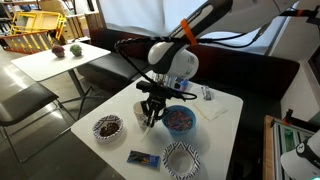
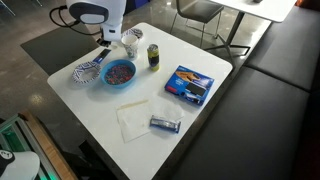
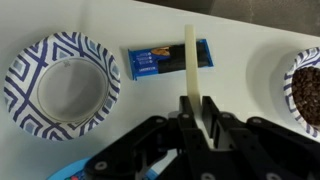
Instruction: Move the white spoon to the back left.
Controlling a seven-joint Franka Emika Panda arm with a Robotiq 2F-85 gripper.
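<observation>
The spoon [image 3: 189,60] goes toward the bowl of brown bits and down onto the tabletop [image 3: 256,80] beside that bowl next for release, as this spot is empty.
The white spoon [image 3: 189,60] is a slim white stick clamped between my gripper's [image 3: 197,108] fingers, and its free end points away over the white table. In the wrist view it hangs above the table between a blue-patterned paper bowl [image 3: 58,85] and a bowl of brown bits [image 3: 305,90], over a blue snack packet [image 3: 170,58]. In both exterior views the gripper [image 1: 152,108] [image 2: 106,50] hovers above the table beside the blue bowl [image 1: 180,120] [image 2: 120,72]. The spoon shows in exterior view 1 as a white stick hanging from the gripper's fingers.
A white cup [image 1: 143,108] stands by the gripper. A white napkin [image 2: 132,118], a small packet [image 2: 164,123], a blue box [image 2: 190,85] and a can [image 2: 153,55] lie on the table [image 2: 215,60]. Other tables and chairs stand beyond.
</observation>
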